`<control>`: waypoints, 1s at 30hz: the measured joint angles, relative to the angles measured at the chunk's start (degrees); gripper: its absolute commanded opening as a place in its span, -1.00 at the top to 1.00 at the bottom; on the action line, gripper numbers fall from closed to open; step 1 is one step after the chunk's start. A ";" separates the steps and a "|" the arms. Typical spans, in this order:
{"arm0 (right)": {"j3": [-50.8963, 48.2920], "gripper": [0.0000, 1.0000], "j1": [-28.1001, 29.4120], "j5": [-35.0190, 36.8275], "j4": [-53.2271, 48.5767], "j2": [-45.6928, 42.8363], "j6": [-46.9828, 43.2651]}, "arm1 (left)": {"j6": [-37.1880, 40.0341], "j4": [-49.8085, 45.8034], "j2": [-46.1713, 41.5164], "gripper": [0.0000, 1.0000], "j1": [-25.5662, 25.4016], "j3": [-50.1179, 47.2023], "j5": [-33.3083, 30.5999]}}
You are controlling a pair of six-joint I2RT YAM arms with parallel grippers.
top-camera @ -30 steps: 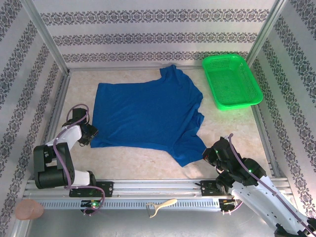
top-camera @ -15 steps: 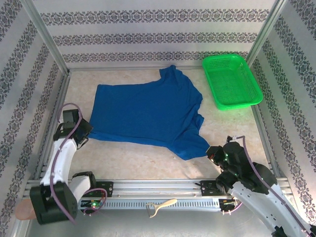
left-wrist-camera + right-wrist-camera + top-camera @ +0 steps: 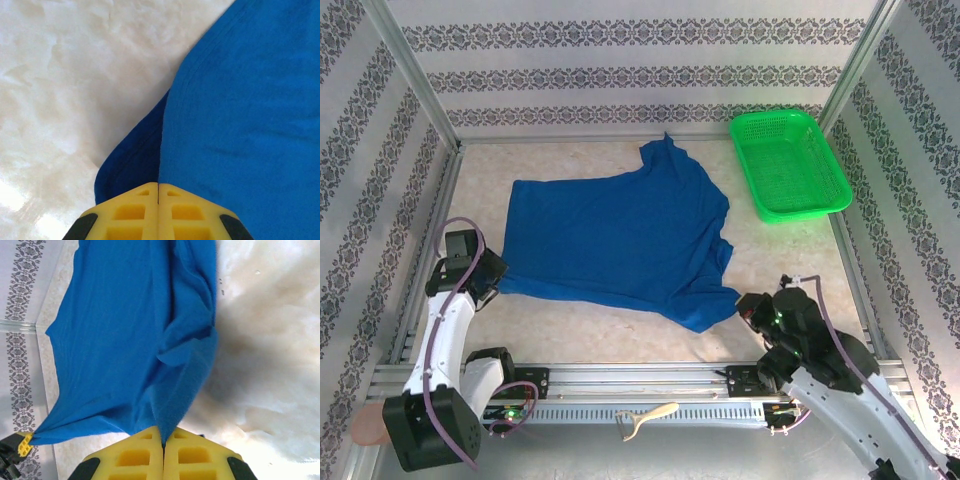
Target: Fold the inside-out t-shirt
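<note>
The right gripper carries the shirt's corner outward and down over the shirt's side edge nearest the basket next, then releases it. The shirt's far part lies spread on the table.
The inside-out t-shirt is plain royal blue and spreads across the middle of the table, its near edge raised and stretched. My left gripper is shut on the shirt's near-left corner; in the left wrist view the cloth runs out from between the closed yellow fingertips. My right gripper is shut on the near-right corner, and in the right wrist view the cloth hangs stretched from the closed fingertips. The far part of the shirt lies on the table.
A green plastic basket stands at the back right. Patterned walls and metal posts close in the table on three sides. A rail runs along the near edge, and a peeler lies in front of it.
The left gripper closed on the near-left corner and lifted it. The shirt's near edge has been pulled taut and drawn slightly toward the front; the right gripper kept its hold and shifted little.
</note>
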 measured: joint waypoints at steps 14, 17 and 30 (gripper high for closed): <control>7.63 1.00 -18.62 -7.82 30.91 42.27 -7.91 | 3.17 7.61 27.17 1.00 0.83 12.26 1.81; 10.12 1.00 -21.55 -9.27 35.28 50.38 -9.33 | 3.43 8.72 32.52 1.00 1.01 14.62 2.38; 21.64 0.09 -25.55 -10.49 40.24 65.57 -22.25 | 5.11 16.02 43.21 -0.54 1.11 21.33 7.58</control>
